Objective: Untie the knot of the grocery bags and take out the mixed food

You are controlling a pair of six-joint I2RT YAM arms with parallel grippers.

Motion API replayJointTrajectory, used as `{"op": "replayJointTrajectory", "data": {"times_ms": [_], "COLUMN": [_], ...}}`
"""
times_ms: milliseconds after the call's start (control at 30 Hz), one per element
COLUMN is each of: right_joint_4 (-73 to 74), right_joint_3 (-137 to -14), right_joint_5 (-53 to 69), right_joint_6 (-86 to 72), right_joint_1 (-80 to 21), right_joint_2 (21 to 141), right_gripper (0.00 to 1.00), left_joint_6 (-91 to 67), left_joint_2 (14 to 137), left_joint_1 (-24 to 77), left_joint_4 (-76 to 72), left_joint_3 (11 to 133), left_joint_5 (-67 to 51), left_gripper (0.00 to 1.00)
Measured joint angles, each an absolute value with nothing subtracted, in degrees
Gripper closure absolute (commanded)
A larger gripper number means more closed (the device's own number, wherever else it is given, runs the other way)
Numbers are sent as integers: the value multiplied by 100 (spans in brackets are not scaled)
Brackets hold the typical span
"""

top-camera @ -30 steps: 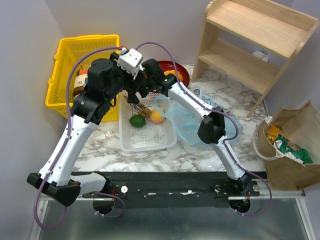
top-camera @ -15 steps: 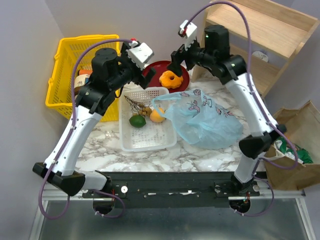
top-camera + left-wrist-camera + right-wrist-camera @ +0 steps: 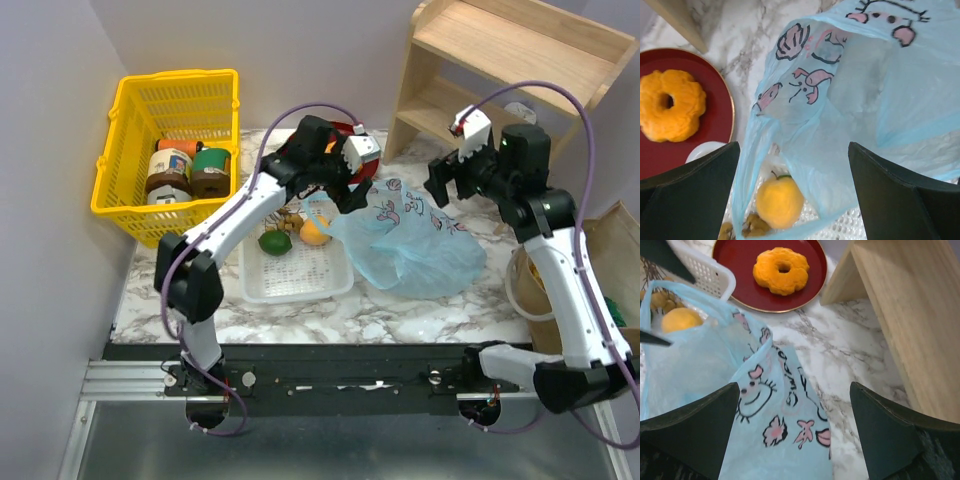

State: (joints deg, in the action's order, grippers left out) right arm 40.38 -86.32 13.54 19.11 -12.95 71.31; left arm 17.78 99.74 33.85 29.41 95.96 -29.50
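I will next move my left gripper down and to the right in the top view, onto the bag's printed upper edge, because that edge is below the gripper's open fingers on that side.
The light-blue plastic bag [image 3: 410,245] lies slack on the marble, its mouth draped over the white tray [image 3: 300,275]. In the tray are a lime [image 3: 274,241], an orange [image 3: 315,232] and small brown fruits [image 3: 290,218]. The orange [image 3: 779,201] shows through the bag's edge. An orange-glazed doughnut [image 3: 781,270] sits on a red plate [image 3: 740,260]. My left gripper [image 3: 348,192] hangs open above the bag's left end, holding nothing. My right gripper [image 3: 447,185] is open above the bag's far right side [image 3: 785,430]. The brown paper bag [image 3: 622,240] stands at the right, partly behind my right arm.
A yellow basket [image 3: 180,77] with labelled jars [image 3: 190,168] stands at the far left. A wooden shelf [image 3: 510,70] fills the back right corner, close beside my right gripper. Walls close off the left and back.
The left arm has swung down and right to the bag's left end. The right arm has drawn back from the plate to the shelf side. Both grippers' jaws have spread wider.
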Motion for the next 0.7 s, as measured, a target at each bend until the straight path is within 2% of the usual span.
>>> {"op": "replayJointTrajectory", "data": {"times_ms": [167,267,300,367,400,467,500,700], "right_joint_4": [4029,4003,4003,4003,4001,4001,3999,3999], "right_joint_3": [-7852,-7627,-7579,-7524,-7507,-7474,-7454,-7404], "right_joint_5": [1492,1555,1579,1619,1645,1704,1726,1780], "right_joint_6": [1774,1656,1625,1551,1507,1455,1431,1299], "right_joint_1": [-943,-628,-541,-410,-351,-279,-250,-176], "right_joint_2": [5931,5417,5310,5201,5194,5194,5214,5354], "right_gripper": [1,1,1,1,1,1,1,1], "left_joint_6": [1785,1815,1841,1905,1929,1955,1968,1984], "left_joint_2": [11281,11917,12099,12355,12431,12464,12460,11937], "left_joint_1": [3450,3509,3546,3636,3695,3776,3806,3892], "left_joint_4": [2928,2902,2930,2928,2941,3006,3050,3415], "left_joint_3": [10565,11078,11238,11454,11507,11509,11509,11286], "left_joint_5": [-3118,-3107,-3096,-3087,-3100,-3192,-3317,-4032], "left_gripper": [1,9,19,31,46,65,99,100]}}
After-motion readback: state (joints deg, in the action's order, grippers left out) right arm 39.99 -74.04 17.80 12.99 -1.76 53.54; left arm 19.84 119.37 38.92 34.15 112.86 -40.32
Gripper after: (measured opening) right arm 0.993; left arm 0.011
